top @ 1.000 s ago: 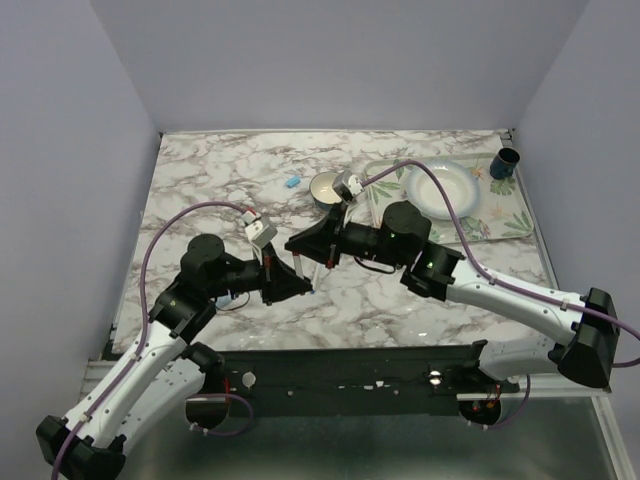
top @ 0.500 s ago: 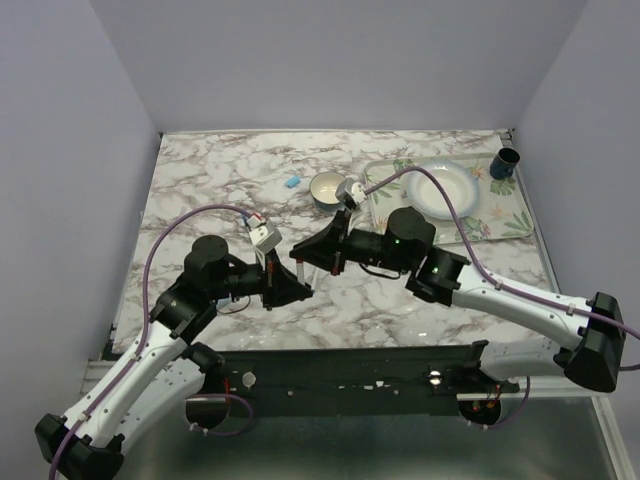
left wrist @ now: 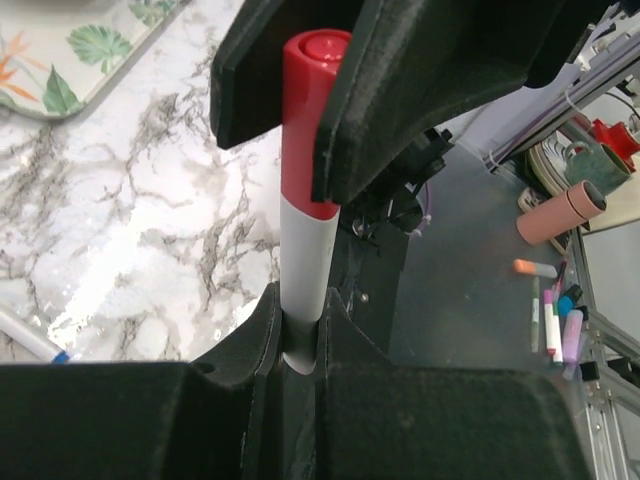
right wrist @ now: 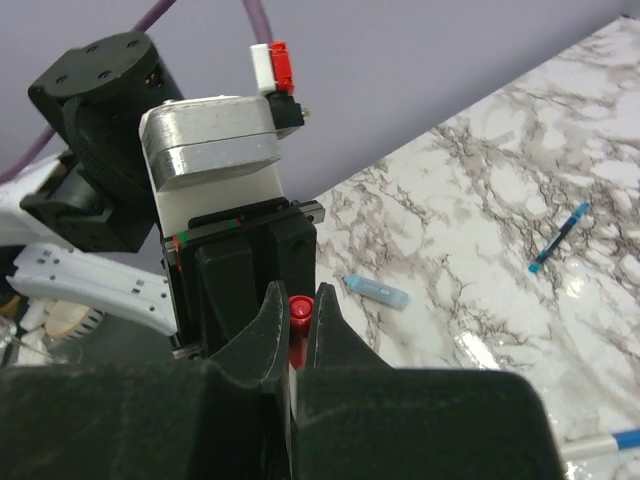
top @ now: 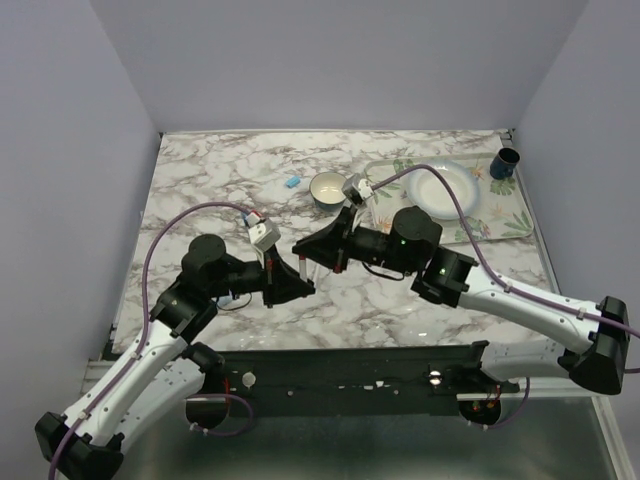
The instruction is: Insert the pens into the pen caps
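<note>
The red cap (left wrist: 307, 120) is already on the end of the white pen body, so the left gripper will next turn, go down to the bare marble (left wrist: 60, 265) beside the blue-tipped pen and let go of the white pen body.
My left gripper (left wrist: 300, 312) is shut on the white barrel of a pen (left wrist: 303, 255) and holds it upright above the table. A red pen cap (left wrist: 307, 120) sits over the pen's top end. My right gripper (right wrist: 297, 305) is shut on this red cap (right wrist: 298, 312), and its black fingers (left wrist: 400, 100) show in the left wrist view. In the top view the left gripper (top: 298, 282) and right gripper (top: 306, 248) meet tip to tip over the table's middle. A blue cap (right wrist: 378, 290) lies on the marble, also seen in the top view (top: 292, 183).
A small bowl (top: 326, 187) stands behind the grippers. A floral tray (top: 515, 222) with a white plate (top: 445, 190) and a dark blue cup (top: 505, 163) is at the back right. A blue-tipped pen (left wrist: 30, 340) and a thin blue-ended pen (right wrist: 560, 238) lie on the marble.
Both grippers stay together on the pen and red cap. The right arm has shifted slightly to the right and the left wrist has turned a little.
</note>
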